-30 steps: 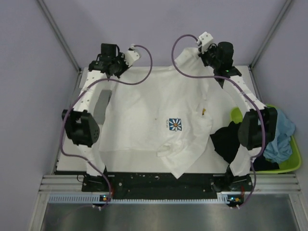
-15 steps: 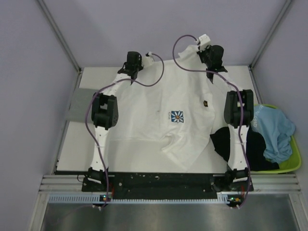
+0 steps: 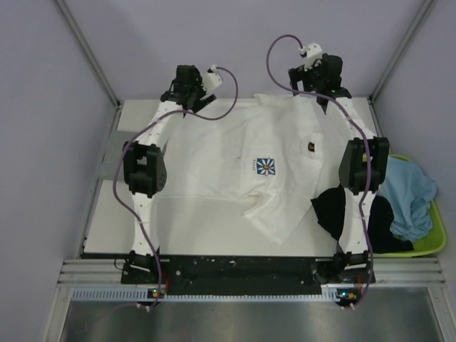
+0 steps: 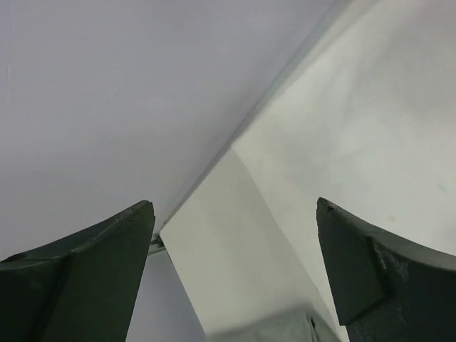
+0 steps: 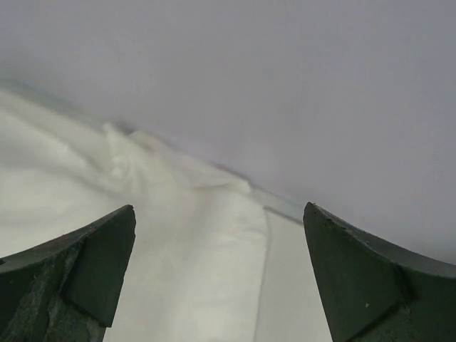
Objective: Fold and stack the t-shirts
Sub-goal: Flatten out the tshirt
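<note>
I need to turn my right gripper and bring it back past the flower print point(image 3: 266, 166) before I lower it onto the shirt's rumpled near tip.
A white t-shirt point(image 3: 242, 164) with a blue flower print point(image 3: 266, 166) lies spread over the table, its near hem rumpled. My left gripper point(image 3: 182, 92) hangs open at the shirt's far left corner; in the left wrist view the open gripper point(image 4: 234, 203) holds nothing, with white cloth point(image 4: 370, 128) to its right. My right gripper point(image 3: 313, 85) is open over the far right corner, and in the right wrist view the open gripper point(image 5: 219, 206) has the shirt's edge point(image 5: 178, 235) below it. A grey t-shirt point(image 3: 116, 153) lies at the table's left edge.
A black t-shirt point(image 3: 329, 210) hangs over the table's right side by the right arm. A lime-green tray point(image 3: 427, 246) off the right edge holds a light blue t-shirt point(image 3: 413, 192) and dark cloth. Purple walls close in behind and beside the table point(image 3: 121, 221).
Both grippers have opened and let go of the white shirt's far edge. The shirt has been drawn toward the back and now lies flatter. Both arms reach to the far edge.
</note>
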`<state>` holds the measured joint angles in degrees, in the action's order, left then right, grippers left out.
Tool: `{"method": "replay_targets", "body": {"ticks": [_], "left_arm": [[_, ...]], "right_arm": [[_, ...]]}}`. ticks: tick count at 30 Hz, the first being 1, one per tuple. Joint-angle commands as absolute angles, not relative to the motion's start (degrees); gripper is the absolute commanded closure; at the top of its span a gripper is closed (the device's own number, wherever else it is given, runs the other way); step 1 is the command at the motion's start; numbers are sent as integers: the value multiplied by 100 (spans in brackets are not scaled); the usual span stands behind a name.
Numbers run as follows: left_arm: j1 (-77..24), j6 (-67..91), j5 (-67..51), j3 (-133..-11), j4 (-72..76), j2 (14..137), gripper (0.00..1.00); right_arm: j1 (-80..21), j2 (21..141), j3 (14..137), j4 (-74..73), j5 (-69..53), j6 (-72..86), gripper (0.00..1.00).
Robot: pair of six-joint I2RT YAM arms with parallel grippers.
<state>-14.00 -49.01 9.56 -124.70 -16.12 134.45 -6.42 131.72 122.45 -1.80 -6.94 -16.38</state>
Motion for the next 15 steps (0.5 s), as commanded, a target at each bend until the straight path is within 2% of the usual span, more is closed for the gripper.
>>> {"method": "replay_targets", "body": {"ticks": [1, 3, 4, 7, 12, 15], "left_arm": [[-1371, -4806, -1174, -11807, -3757, 11438, 2], [-1310, -5245, -1589, -10999, -4557, 10831, 5], [-1257, -5569, -1791, -10551, -4883, 10550, 11], [-907, -6457, -2117, -9400, -5640, 9873, 14], [-195, -7715, -2390, -7465, -5301, 9002, 15], [-35, -8155, -2225, -6524, -4818, 8851, 14]], "right_arm": [[-755, 10763, 10570, -1125, -2729, -1967, 1], [-1044, 9787, 9287, -1142, -3162, -2721, 1], [-1237, 9312, 8620, -1160, -3286, -3081, 1], [-1923, 8282, 7002, -1510, -3506, -4189, 5], [-3241, 7682, 6232, -3160, -2937, -4377, 24], [-4032, 7533, 5698, -4016, -2489, -4772, 25]]}}
